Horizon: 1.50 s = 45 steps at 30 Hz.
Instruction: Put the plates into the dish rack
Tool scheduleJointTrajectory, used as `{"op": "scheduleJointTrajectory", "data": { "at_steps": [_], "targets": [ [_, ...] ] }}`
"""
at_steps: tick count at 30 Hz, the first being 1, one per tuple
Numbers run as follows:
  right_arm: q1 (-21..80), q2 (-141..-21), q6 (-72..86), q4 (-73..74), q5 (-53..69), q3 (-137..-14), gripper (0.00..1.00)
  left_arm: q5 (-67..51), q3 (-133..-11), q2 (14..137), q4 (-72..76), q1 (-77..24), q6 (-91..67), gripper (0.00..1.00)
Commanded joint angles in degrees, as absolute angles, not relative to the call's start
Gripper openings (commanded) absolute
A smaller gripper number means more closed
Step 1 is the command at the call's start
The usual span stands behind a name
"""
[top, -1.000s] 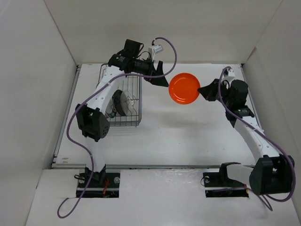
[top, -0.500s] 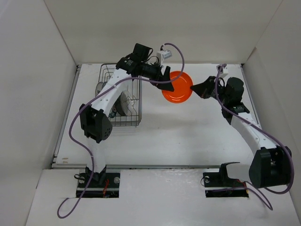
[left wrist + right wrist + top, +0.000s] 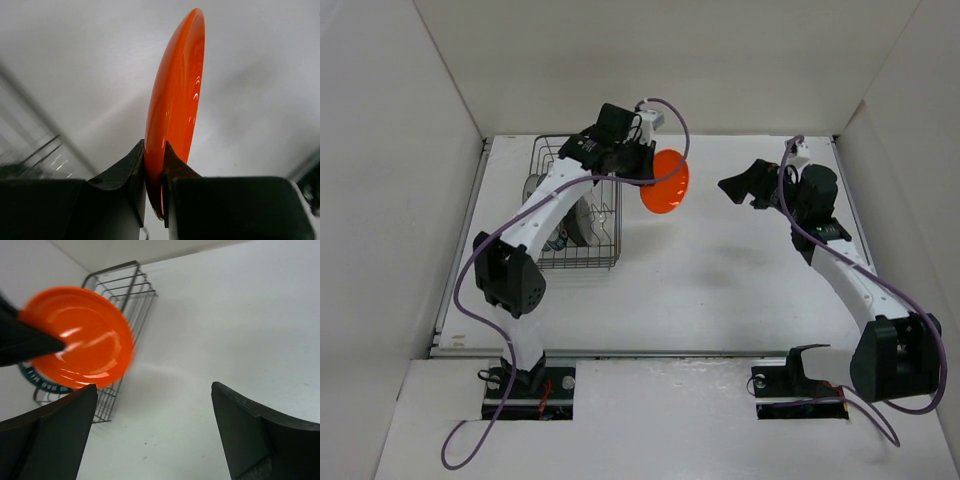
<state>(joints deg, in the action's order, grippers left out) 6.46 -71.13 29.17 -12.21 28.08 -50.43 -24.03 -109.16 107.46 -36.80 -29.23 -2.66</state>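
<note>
My left gripper holds the orange plate (image 3: 666,182) and next needs to cross over to the dish rack's free side (image 3: 607,220), below it and to its left in the top view. It should lower the plate there and release it.
The orange plate (image 3: 666,182) hangs edge-on in the air just right of the dish rack (image 3: 604,262). My left gripper (image 3: 642,168) is shut on its rim; in the left wrist view both fingers pinch the lower edge of the orange plate (image 3: 177,100) at the left gripper (image 3: 154,156). My right gripper (image 3: 740,184) stands open to the plate's right and apart from it. The right wrist view has the orange plate (image 3: 80,337) beyond the wide right gripper (image 3: 154,387), in front of the dish rack (image 3: 127,285). Pale plates (image 3: 574,216) stand inside the rack.
A green-rimmed plate (image 3: 46,383) shows behind the orange one, low in the rack. White walls enclose the table on the left, back and right. Both arm bases sit at the near edge.
My right gripper let go of the orange plate and opened. My left gripper closed on the plate's rim and carried it left toward the rack.
</note>
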Motion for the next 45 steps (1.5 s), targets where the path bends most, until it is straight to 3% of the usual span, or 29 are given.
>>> {"op": "scheduleJointTrajectory", "data": {
  "at_steps": [1, 4, 11, 28, 45],
  "targets": [
    [6.33, -70.13, 26.98, -5.46, 17.61, -53.26, 1.0, 9.18, -108.9, 96.77, -37.69, -29.27, -7.46, 0.0],
    [6.33, -71.62, 26.46, -2.12, 15.83, -53.88, 1.0, 20.87, -105.93, 94.32, -41.74, -29.27, -9.32, 0.0],
    [5.8, -74.79, 25.4, -0.44, 15.82, -54.4, 1.0, 33.03, -90.36, 85.0, -37.19, -29.27, -11.78, 0.0],
    [4.13, -74.27, 24.35, -0.44, 16.35, -51.42, 1.0, 25.76, -85.87, 88.41, -35.77, -29.27, -13.97, 0.0],
    [2.02, -73.21, 23.29, -0.44, 19.69, -51.42, 1.0, 26.37, -84.2, 92.29, -34.01, -29.27, -14.5, 0.0]
  ]
}}
